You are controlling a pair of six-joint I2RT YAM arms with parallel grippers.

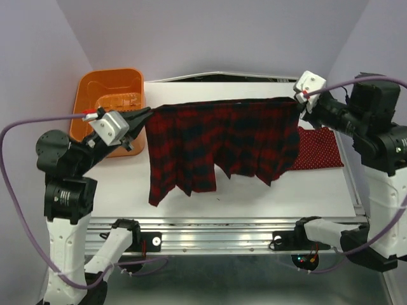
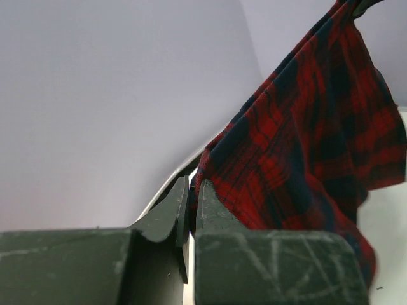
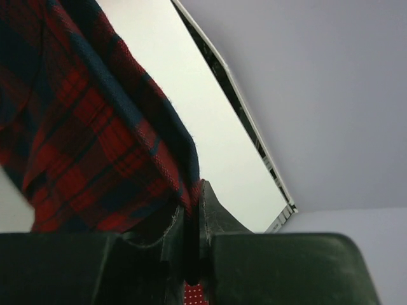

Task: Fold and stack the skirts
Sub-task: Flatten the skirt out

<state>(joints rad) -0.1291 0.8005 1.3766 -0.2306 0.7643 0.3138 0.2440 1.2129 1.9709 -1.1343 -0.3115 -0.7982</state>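
Observation:
The robot should next move its left gripper down and outward, staying well above the bare tabletop (image 1: pixel 154 98) beside the orange basket, and let go of the hanging skirt's corner in the air.
The red-and-navy plaid skirt (image 1: pixel 222 143) hangs stretched in the air between both grippers, its hem trailing toward the table. My left gripper (image 1: pixel 147 114) is shut on the skirt's left top corner; the left wrist view shows the plaid cloth (image 2: pixel 305 146) pinched between the closed jaws. My right gripper (image 1: pixel 299 101) is shut on the right top corner, and the plaid skirt (image 3: pixel 89 146) shows in its wrist view too. The dark red polka-dot skirt (image 1: pixel 318 149) lies flat on the table at the right, partly hidden behind the plaid one; a bit of it shows in the right wrist view (image 3: pixel 194 295).
An orange plastic basket (image 1: pixel 108 95) stands at the back left of the white table (image 1: pixel 254 197). Purple cables loop from both arms. Grey walls close in the back and sides.

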